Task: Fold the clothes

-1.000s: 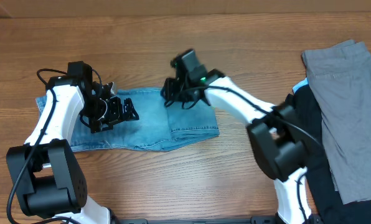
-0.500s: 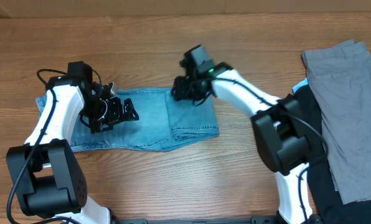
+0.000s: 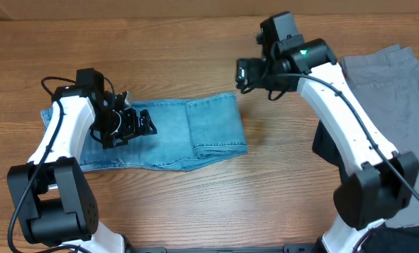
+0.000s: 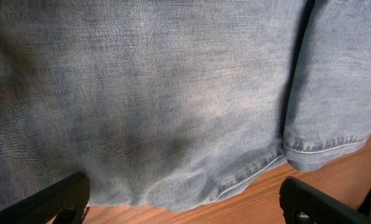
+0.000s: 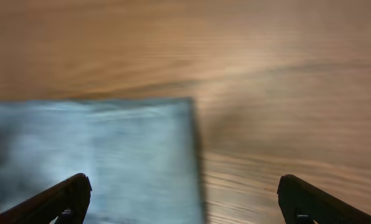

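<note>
The middle of the folded edge of the jeans' doubled end (image 3: pixel 240 121) (image 5: pixel 194 169) lies below and back from the right gripper, which will next lower its open fingers back onto it.
The light blue jeans (image 3: pixel 167 137) lie folded flat on the wooden table, with the doubled part (image 3: pixel 216 126) at their right end. My left gripper (image 3: pixel 145 124) hovers open over their left half. In the left wrist view denim (image 4: pixel 173 93) fills the frame, and the left gripper (image 4: pixel 185 205) has nothing between its fingers. My right gripper (image 3: pixel 246 74) is open above bare table, just beyond the jeans' far right corner. The blurred right wrist view shows that corner (image 5: pixel 111 155) below the empty right gripper (image 5: pixel 188 202).
A grey garment (image 3: pixel 389 105) lies at the table's right edge, over a black garment (image 3: pixel 325 146) that my right arm partly hides. Bare wood (image 3: pixel 160 42) lies beyond the jeans and also in front of them (image 3: pixel 216 204).
My right gripper opened, let go of the jeans' folded-over layer, and rose away to the far right. The folded end now lies flat. The left arm has not moved.
</note>
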Motion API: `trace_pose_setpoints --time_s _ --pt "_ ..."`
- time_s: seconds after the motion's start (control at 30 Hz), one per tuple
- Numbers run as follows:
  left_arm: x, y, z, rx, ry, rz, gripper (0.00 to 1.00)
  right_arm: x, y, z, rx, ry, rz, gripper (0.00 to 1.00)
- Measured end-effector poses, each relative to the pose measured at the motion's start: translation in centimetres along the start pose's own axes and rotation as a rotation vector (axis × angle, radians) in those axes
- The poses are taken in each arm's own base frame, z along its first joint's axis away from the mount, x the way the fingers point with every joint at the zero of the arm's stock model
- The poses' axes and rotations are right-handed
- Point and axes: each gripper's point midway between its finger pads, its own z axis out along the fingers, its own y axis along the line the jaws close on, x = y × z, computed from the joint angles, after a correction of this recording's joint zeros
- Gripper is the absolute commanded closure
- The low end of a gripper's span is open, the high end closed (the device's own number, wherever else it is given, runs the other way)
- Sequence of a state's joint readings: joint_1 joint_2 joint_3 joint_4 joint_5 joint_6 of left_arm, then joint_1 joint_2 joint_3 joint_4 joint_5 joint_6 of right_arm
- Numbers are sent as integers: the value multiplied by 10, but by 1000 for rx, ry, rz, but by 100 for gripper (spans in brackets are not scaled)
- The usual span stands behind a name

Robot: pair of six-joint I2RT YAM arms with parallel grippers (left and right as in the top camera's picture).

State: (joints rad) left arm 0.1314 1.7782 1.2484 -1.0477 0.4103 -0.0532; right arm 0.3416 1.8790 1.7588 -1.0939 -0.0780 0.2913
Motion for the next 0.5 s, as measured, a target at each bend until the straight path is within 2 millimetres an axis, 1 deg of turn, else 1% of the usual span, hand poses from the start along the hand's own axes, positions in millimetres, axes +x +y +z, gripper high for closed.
trace_pose_setpoints --time_s 0.03,0.1,0.17,0.23,0.3,0.33,0.4,0.5 --pt "-1 0 0 0 -2 1 0 5 -8 9 23 24 9 0" --pt "-1 0 0 0 -4 -7 0 16 -23 33 59 71 21 0" --pt "-1 0 0 0 -5 -17 0 30 -30 60 68 118 26 0" --pt "-1 0 0 0 -5 -21 0 44 -31 81 47 162 19 0" --pt "-1 0 0 0 -5 -22 0 59 -27 103 -4 212 7 0" --pt "-1 0 0 0 -4 -22 0 64 -25 111 -27 231 4 0" --pt "-1 0 0 0 -4 -24 0 75 -22 123 -64 270 3 0" --pt "-1 0 0 0 -4 -24 0 85 -17 133 -108 315 9 0"
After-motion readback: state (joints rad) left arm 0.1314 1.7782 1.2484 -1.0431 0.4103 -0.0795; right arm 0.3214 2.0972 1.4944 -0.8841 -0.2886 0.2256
